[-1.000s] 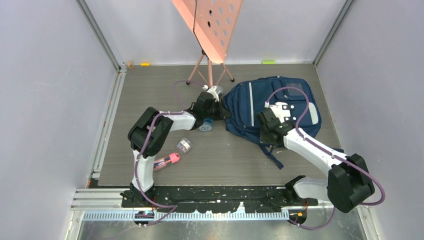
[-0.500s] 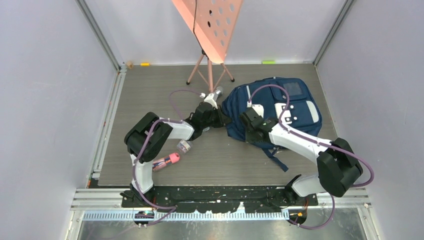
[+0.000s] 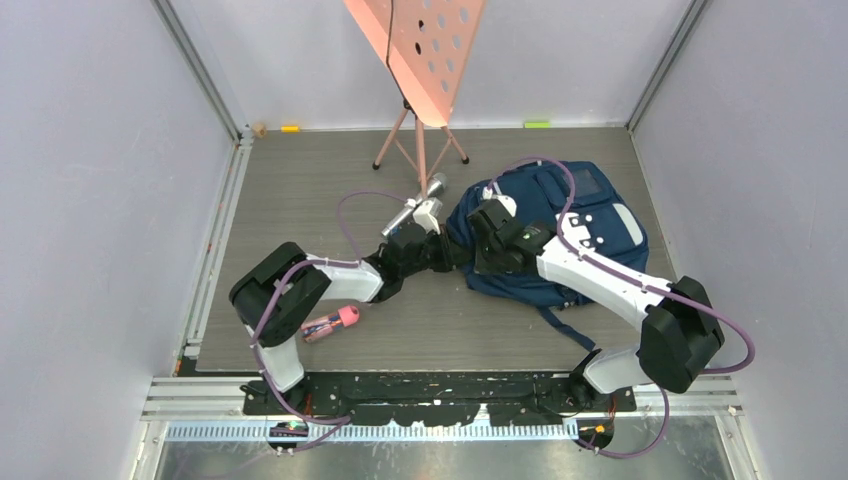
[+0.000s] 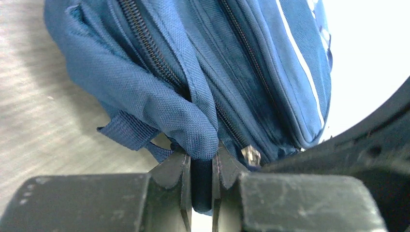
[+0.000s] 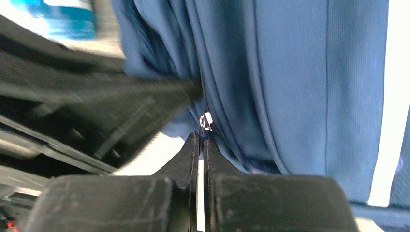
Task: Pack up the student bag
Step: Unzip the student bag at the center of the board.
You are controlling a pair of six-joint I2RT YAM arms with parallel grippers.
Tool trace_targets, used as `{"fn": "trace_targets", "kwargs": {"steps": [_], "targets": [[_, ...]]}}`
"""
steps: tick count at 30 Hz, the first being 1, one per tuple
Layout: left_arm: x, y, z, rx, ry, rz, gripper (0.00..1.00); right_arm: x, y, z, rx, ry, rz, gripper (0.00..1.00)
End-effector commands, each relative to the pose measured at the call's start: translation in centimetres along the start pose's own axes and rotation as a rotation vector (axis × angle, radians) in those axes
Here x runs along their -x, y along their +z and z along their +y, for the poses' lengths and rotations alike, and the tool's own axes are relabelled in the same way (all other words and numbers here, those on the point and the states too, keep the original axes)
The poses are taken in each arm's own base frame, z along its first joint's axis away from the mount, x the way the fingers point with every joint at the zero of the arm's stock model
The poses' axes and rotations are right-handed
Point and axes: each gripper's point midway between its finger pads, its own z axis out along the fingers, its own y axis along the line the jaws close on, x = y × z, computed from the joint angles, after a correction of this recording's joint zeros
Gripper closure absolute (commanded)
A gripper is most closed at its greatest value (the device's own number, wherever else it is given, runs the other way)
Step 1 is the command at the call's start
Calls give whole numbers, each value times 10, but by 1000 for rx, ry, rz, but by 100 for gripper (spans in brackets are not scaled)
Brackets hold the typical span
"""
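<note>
The left gripper draws back next, holding the fold of navy fabric (image 3: 461,233) (image 4: 193,130) until I release it, because my right gripper stands shut on the zipper pull beside it.
The student bag (image 3: 575,225) is a navy backpack with grey stripes, lying at the right of the table. My left gripper (image 3: 453,252) is at the bag's left edge. In the left wrist view it (image 4: 201,162) is shut on a fold of the bag's navy fabric (image 4: 193,130), with a metal zipper pull (image 4: 251,155) just to the right. My right gripper (image 3: 480,222) is close by on the same edge. In the right wrist view it (image 5: 202,137) is shut on a small zipper pull (image 5: 206,121) of the bag (image 5: 290,72).
A pink perforated stand (image 3: 420,50) on a tripod stands behind the bag. A silver cylinder (image 3: 420,198) lies by the left wrist. A pink-capped item (image 3: 332,322) lies near the left arm's base. A yellow bit (image 3: 290,128) and a green one (image 3: 537,124) lie at the back wall.
My right gripper has moved left along the bag's edge, close to the left gripper. The left arm has swung toward the front. The bag's left side has bunched up. The small jar is now hidden.
</note>
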Motion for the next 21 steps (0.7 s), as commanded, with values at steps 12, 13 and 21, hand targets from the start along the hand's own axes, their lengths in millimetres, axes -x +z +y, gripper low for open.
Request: {"fn": "trace_targets", "kwargs": {"steps": [12, 13, 21], "targets": [[-68, -46, -89, -333, 69, 112, 100, 117, -34, 63, 73, 86, -282, 99], [-73, -47, -87, -326, 70, 118, 100, 123, -36, 66, 80, 96, -294, 100], [-100, -54, -68, -291, 40, 159, 100, 153, -24, 58, 12, 139, -373, 100]]}}
